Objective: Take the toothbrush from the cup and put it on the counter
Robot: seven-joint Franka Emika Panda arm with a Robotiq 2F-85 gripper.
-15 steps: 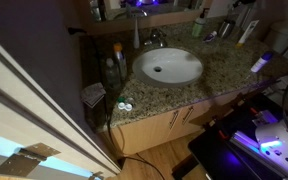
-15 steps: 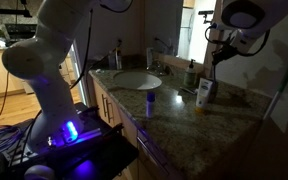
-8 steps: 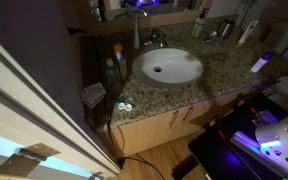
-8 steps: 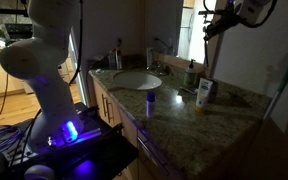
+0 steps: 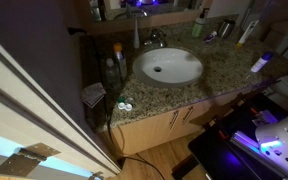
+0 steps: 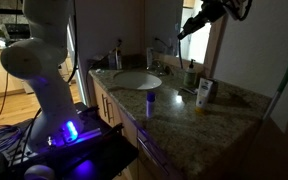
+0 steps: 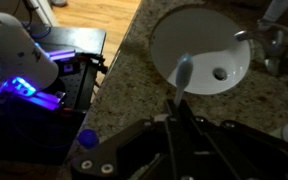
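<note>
I will next lower my gripper toward the bare granite between the blue-capped container and the green bottle to release the spoon [image 7: 182, 74] there, since that granite is clear.
In the wrist view my gripper [image 7: 176, 108] is shut on the spoon [image 7: 182, 74]. Its pale head sticks out past the fingertips, above the edge of the white basin [image 7: 199, 45] in the granite counter [image 7: 124, 90]. In an exterior view the gripper [image 6: 189, 28] hangs high above the back of the counter [image 6: 174, 115], near the faucet [image 6: 159, 68], with the dark handle pointing down and left. A metal cup stands at the back right of the counter, beside the green bottle, in the exterior view that looks down on the basin. The gripper does not show in the exterior view that looks down on the basin [image 5: 169, 66].
A blue-capped container [image 6: 150, 102] stands near the counter's front edge. A green bottle [image 6: 191, 75] and a white tube [image 6: 204, 93] stand toward the back. Bottles [image 5: 115, 62] stand beside the basin. The robot base and a cart with purple lights [image 6: 69, 130] stand by the cabinets.
The gripper has risen and swung from above the white tube toward the faucet and basin, carrying the spoon. Nothing on the counter has moved.
</note>
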